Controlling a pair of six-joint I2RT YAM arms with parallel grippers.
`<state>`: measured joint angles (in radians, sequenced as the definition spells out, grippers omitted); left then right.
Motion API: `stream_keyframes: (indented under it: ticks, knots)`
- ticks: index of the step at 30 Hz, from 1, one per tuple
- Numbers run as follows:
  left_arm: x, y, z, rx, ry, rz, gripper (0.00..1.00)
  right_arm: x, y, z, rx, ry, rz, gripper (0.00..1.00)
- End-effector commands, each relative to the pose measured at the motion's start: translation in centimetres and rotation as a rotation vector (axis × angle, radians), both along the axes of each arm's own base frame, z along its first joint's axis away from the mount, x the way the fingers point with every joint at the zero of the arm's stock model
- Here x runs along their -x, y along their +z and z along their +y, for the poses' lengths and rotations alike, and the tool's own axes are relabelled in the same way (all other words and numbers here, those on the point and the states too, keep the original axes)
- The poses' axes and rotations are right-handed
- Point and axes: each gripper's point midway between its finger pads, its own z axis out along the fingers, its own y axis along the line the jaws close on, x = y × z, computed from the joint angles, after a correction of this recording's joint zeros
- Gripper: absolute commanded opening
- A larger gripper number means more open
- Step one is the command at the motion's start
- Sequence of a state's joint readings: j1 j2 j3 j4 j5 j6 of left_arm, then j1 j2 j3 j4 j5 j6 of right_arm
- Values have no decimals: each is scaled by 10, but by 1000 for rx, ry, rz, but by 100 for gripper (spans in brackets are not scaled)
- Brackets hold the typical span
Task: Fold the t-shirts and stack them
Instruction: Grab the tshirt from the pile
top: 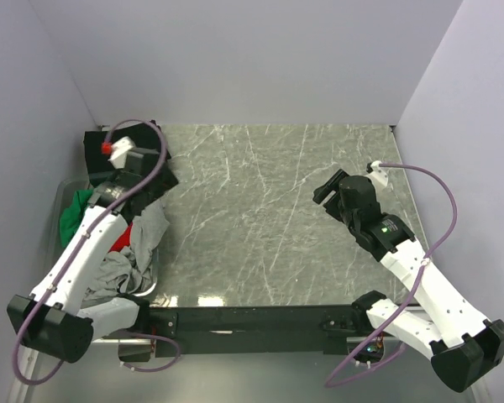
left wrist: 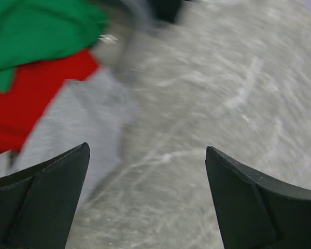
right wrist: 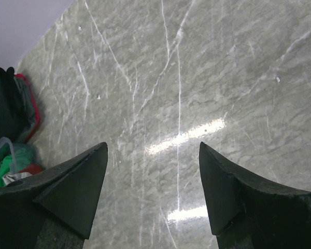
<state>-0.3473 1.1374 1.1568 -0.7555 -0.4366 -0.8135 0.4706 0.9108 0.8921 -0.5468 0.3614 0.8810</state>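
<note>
My left gripper brings its fingers down and back onto the heather-grey t-shirt's grey folds next. That t-shirt lies uncovered atop the red [top: 122,238], below and back from my gripper.
Crumpled t-shirts lie in a bin at the table's left edge, green [top: 74,214], red [top: 122,238] and heather-grey [top: 143,252] nearest the front; a black one lies neatly folded behind it. My left gripper [top: 160,180] hovers open over the pile's right edge. In its wrist view, blurred, the left gripper [left wrist: 147,155] holds nothing, with the heather-grey t-shirt [left wrist: 78,119] under the left finger and red [left wrist: 26,104] and green [left wrist: 36,31] beyond. My right gripper [top: 323,191] stands open above bare marble. The right wrist view shows the right gripper [right wrist: 153,150] empty and the pile [right wrist: 8,104] far left.
The marble tabletop [top: 260,218] is boxed in by pale walls at the back and both sides. A clear plastic bin rim [top: 67,183] shows under the pile. Purple cables loop from both wrists [top: 441,201]. A dark rail [top: 252,319] runs along the near edge.
</note>
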Motion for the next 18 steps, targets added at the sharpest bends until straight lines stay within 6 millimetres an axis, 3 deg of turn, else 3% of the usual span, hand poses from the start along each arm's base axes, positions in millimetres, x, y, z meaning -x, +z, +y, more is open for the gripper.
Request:
stream_keyframes:
  ticks: [1, 2, 3, 5, 14, 18]
  knots:
    - [21, -34, 45, 63, 215, 148, 99, -1, 3, -6, -4, -35, -17, 77]
    - [26, -44, 63, 90, 293, 181, 99, -1, 2, -6, 0, -30, -14, 77]
    - [34, -58, 71, 104, 331, 225, 99, -1, 1, -5, 4, -26, -8, 77]
    - [39, -70, 80, 151, 369, 255, 100, -1, 1, -5, 7, -23, -5, 77]
    - [62, -119, 89, 276, 469, 359, 99, 0, 1, -8, 40, -14, -5, 77]
    - [71, -144, 84, 330, 472, 402, 99, -1, -1, -8, 62, -4, 5, 77]
